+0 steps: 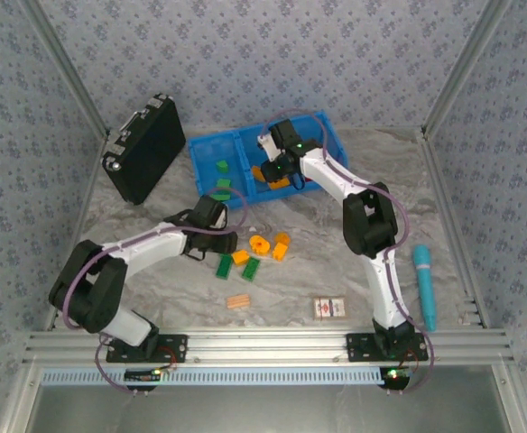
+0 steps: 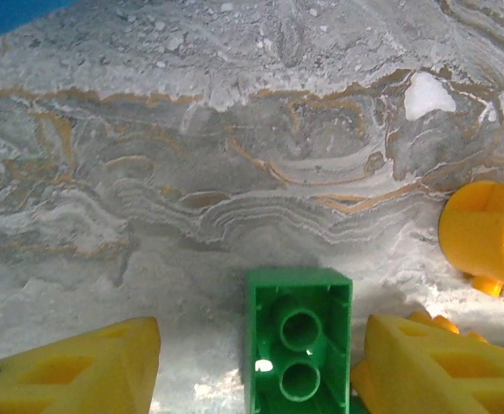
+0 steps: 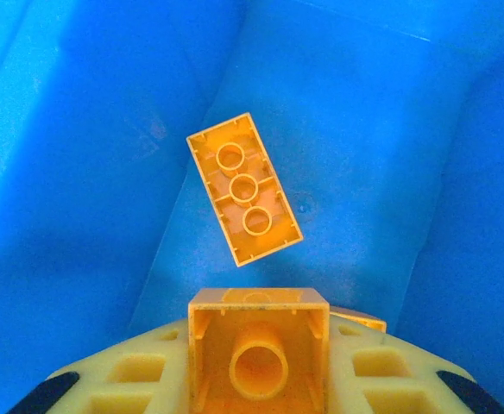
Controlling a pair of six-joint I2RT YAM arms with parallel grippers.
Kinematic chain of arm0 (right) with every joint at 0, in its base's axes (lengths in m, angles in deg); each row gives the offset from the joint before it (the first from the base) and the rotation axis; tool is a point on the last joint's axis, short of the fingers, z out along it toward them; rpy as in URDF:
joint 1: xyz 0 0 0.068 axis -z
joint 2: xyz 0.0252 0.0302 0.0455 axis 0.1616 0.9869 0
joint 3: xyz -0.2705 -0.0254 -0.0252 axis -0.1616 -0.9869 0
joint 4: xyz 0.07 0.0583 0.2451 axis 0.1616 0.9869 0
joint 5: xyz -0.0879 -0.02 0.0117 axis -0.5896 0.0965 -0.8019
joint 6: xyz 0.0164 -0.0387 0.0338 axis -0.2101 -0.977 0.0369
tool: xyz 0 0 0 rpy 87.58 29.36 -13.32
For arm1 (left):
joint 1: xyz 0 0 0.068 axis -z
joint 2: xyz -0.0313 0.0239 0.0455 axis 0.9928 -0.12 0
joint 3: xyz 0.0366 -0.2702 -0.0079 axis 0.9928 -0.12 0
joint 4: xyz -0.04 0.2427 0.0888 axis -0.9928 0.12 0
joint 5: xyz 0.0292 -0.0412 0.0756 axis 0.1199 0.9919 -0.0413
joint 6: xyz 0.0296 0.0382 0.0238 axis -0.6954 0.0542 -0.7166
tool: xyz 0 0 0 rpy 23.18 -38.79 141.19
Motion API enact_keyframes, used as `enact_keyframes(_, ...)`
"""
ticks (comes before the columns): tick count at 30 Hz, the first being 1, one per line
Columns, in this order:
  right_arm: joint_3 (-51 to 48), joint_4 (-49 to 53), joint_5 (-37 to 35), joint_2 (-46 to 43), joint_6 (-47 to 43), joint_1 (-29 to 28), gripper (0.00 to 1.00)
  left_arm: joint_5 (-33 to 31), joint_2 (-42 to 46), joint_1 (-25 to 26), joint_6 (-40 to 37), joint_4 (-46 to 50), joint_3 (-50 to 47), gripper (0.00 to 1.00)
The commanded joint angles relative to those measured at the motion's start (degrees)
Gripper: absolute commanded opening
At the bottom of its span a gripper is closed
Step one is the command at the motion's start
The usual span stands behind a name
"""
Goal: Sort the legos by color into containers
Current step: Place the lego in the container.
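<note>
My left gripper should next move toward the round orange lego while it lowers onto the upside-down green lego, because the green lego is below, nearer the finger on that side.
The blue containers (image 1: 328,135) stand at the back centre; the left bin holds green legos (image 1: 222,183), the middle bin orange ones. My right gripper (image 1: 277,170) hangs over the middle bin, shut on an orange lego (image 3: 259,354), above another orange lego (image 3: 243,188) lying upside down on the bin floor (image 3: 79,216). My left gripper (image 2: 256,366) is low over the table, open, with an upside-down green lego (image 2: 299,345) between its yellow fingers (image 2: 71,371), nearer the right one. A round orange lego (image 2: 487,233) lies to its right. More green and orange legos (image 1: 251,268) lie near the left gripper (image 1: 220,245).
A black hard case (image 1: 144,149) leans at the back left. A tan ridged piece (image 1: 237,301) and a white red-printed card (image 1: 329,308) lie near the front. A teal tool (image 1: 424,284) rests at the right edge.
</note>
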Motion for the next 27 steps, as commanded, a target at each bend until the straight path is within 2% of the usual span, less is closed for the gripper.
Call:
enact_keyframes(1, 0.5, 1.6, 1.5, 1.1, -0.6, 0.4, 0.32, -0.2, -2.2, 0.3, 0.6, -0.7, 2.5, 0.64)
enact_keyframes(8, -1.8, 0.9, 2.6, 0.2, -1.2, 0.9, 0.39, 0.0, -4.9, 1.1, 0.5, -0.7, 3.4, 0.64)
enact_keyframes(10, -1.9, 0.8, 3.8, 0.1, -1.6, 1.0, 0.5, 0.1, -5.4, 1.4, 0.5, -0.7, 3.3, 0.64)
enact_keyframes(12, -2.6, 0.4, 4.6, -0.2, -2.2, 1.0, 0.55, 0.0, -5.9, 1.5, 0.5, -0.6, 3.4, 0.64)
enact_keyframes(23, -4.4, -1.5, 4.7, -2.2, -2.5, 1.1, 0.56, -0.2, -8.1, 1.9, 1.4, -0.8, 3.0, 0.62)
enact_keyframes(27, -5.9, -2.1, 4.6, -4.4, -3.1, 1.2, 0.56, -0.2, -9.1, 2.0, 1.8, -1.3, 3.0, 0.57)
